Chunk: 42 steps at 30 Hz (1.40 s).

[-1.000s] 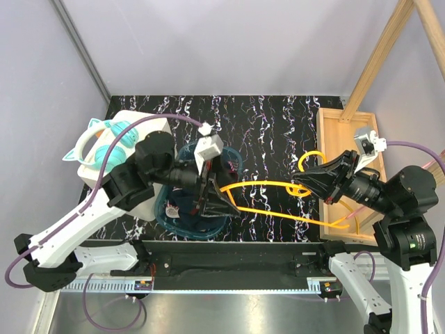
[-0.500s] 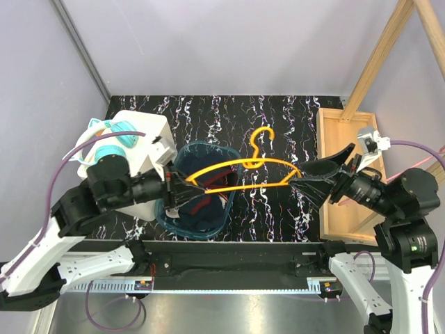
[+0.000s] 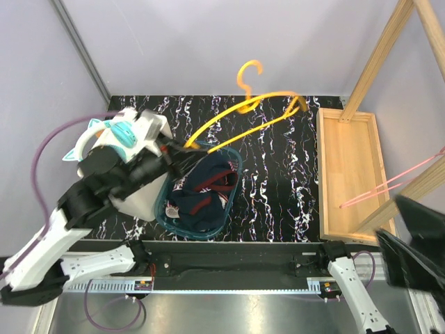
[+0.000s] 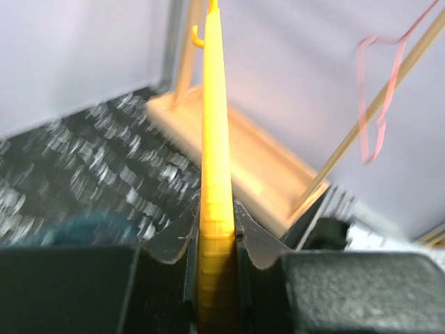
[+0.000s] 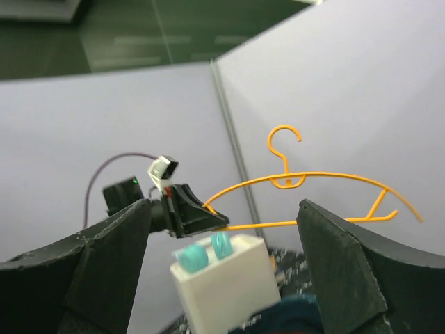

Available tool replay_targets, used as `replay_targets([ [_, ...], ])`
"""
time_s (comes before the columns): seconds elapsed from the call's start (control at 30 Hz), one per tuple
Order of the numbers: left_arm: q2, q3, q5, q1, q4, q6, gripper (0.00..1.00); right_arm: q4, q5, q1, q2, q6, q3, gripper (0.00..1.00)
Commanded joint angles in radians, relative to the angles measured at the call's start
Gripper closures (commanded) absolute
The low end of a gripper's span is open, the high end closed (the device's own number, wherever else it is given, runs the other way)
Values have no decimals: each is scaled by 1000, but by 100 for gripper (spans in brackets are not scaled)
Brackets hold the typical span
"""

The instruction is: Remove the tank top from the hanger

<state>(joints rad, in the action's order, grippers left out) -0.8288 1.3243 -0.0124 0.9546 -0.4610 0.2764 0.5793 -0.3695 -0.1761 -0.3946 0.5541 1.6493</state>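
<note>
The tank top is off, so I need to carry the yellow hanger (image 3: 252, 111) to the right in the top view with my left gripper and let go of it beside the pink hanger (image 3: 389, 184).
The yellow hanger (image 3: 252, 111) is bare and raised over the back of the table. My left gripper (image 3: 182, 147) is shut on its lower left end; in the left wrist view the yellow bar (image 4: 215, 139) sits pinched between the jaws. The tank top (image 3: 205, 195), dark navy with red trim, lies crumpled in the teal basket (image 3: 165, 217). My right gripper (image 5: 221, 278) stands wide open with nothing between its fingers, pulled back high at the near right. Its camera looks across at the hanger (image 5: 313, 182).
A white box (image 3: 132, 160) with teal cat-ear headphones stands left of the basket. A shallow wooden tray (image 3: 351, 174) lies at the right, with a wooden rack post (image 3: 379, 56) rising beside it. A pink hanger (image 3: 389, 184) hangs over the tray.
The right gripper opened, let go of the hanger and drew back to the near right. The left arm lifted the hanger up and toward the back.
</note>
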Motion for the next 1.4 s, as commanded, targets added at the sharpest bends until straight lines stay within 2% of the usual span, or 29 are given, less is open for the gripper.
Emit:
replay_targets([
  [0.0, -260, 182, 189, -1, 307, 6, 100, -2, 343, 1, 92, 84, 9, 9],
  [0.03, -362, 217, 240, 1, 324, 18, 100, -4, 381, 0, 135, 96, 7, 10],
  [0.1, -461, 346, 288, 1, 346, 33, 100, -3, 481, 1, 174, 102, 7, 11],
  [0.13, -571, 396, 336, 1, 346, 37, 100, 1, 504, 1, 204, 98, 12, 12],
  [0.2, -677, 556, 379, 1, 334, 41, 100, 10, 559, 1, 224, 87, 32, 12],
  [0.23, -773, 614, 391, 6, 319, 46, 100, 22, 575, 0, 237, 76, 41, 13],
  [0.27, -829, 730, 397, 7, 294, 53, 100, 31, 589, 1, 238, 72, 52, 13],
  [0.47, -1142, 1112, 422, 81, 318, 98, 100, 128, 639, 1, 224, 21, 155, 13],
  [0.53, -1196, 1171, 410, 107, 341, 121, 100, 137, 649, 1, 230, 21, 156, 13],
  [0.67, -1244, 1147, 385, 130, 481, 165, 100, 159, 653, 1, 226, 18, 181, 13],
  [0.9, -1319, 1162, 351, 203, 528, 149, 100, 182, 662, 1, 229, 15, 195, 13],
  [1.1, -1328, 1150, 298, 234, 476, 99, 100, 188, 662, 0, 235, 26, 181, 13],
  [1.37, -1285, 1061, 240, 263, 404, 8, 100, 192, 667, 1, 249, 36, 144, 13],
])
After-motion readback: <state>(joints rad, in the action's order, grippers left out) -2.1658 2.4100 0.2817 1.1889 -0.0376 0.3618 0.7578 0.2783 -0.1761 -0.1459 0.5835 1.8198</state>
